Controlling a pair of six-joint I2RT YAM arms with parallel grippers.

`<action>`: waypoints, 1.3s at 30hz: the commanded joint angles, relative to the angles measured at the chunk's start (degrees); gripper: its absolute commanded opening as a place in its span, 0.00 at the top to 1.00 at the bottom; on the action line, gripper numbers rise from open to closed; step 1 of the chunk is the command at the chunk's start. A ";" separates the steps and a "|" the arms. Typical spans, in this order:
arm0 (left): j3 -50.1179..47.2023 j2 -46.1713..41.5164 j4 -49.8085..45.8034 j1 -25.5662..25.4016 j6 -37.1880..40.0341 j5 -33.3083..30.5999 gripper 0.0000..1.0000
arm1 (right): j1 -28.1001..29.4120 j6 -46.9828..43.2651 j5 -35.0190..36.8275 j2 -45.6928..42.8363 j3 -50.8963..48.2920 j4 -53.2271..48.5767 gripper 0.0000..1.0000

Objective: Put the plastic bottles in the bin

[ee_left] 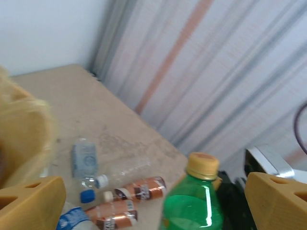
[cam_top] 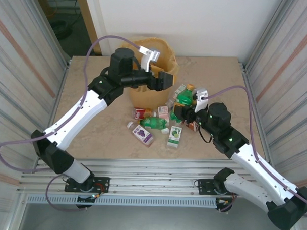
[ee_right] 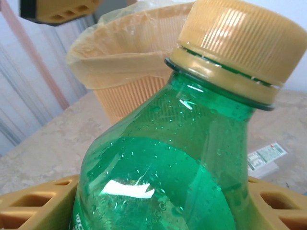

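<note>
I will move my left gripper toward my right gripper, onto the green bottle's yellow cap, since that cap stands beside its open fingers, away from the bin.
My right gripper is shut on a green bottle with a yellow cap, held upright just right of the bin. In the top view this bottle stands above a cluster of bottles and cartons lying on the table: a red-labelled one, a green one, a purple-labelled one and a green-and-white-labelled one. My left gripper hangs open with nothing in it at the bin's right rim. In the left wrist view its fingers frame the green bottle and two brown-labelled bottles.
The orange-yellow bin, lined with a translucent bag, stands at the back middle of the table. Corrugated walls close in both sides. A clear bottle lies near the bin's foot. The tabletop in front left is bare.
</note>
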 commanded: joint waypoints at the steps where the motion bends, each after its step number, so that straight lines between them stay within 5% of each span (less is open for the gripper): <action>1: 3.64 1.78 -4.21 -1.03 4.49 7.29 0.07 | 0.62 -3.06 -4.08 1.21 3.10 2.75 0.49; 19: 8.88 8.65 -9.69 -2.65 9.53 9.89 0.25 | 2.33 -3.56 -6.86 5.18 6.87 2.75 0.49; 30: 8.89 8.16 -10.46 -2.67 10.35 5.23 0.87 | 2.43 -2.53 -2.71 6.01 7.03 1.63 0.40; 39: 12.52 6.66 -10.71 0.16 10.43 -1.55 0.93 | 2.51 0.47 1.75 3.86 5.84 -1.46 0.04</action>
